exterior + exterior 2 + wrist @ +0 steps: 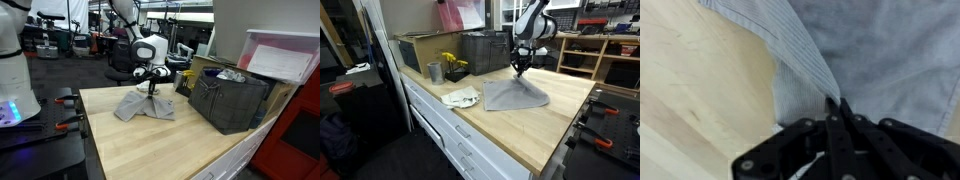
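Note:
The robot's gripper will next lift the fold of the grey cloth, carry it over the grey cloth's edge by the white cloth and let it go, since that edge lies sideways from the gripper.
A grey striped cloth [145, 106] lies on the wooden table [150, 145]; it also shows in an exterior view as the cloth [515, 96]. My gripper [152, 90] points straight down onto its middle and is shut, pinching a raised fold of the fabric. In the wrist view the black fingertips of the gripper [837, 103] meet on a ridge of the cloth [810, 60], which runs up and away from them. The fabric peaks slightly at the gripper [520, 72], with the rest spread flat on the wood.
A dark grey crate [232, 98] stands at the table's side; it appears again as the crate [485, 52] beside a metal cup [435, 72] and yellow flowers [451, 61]. A crumpled white cloth [461, 97] lies near the table edge. Red clamps [68, 98] sit beyond.

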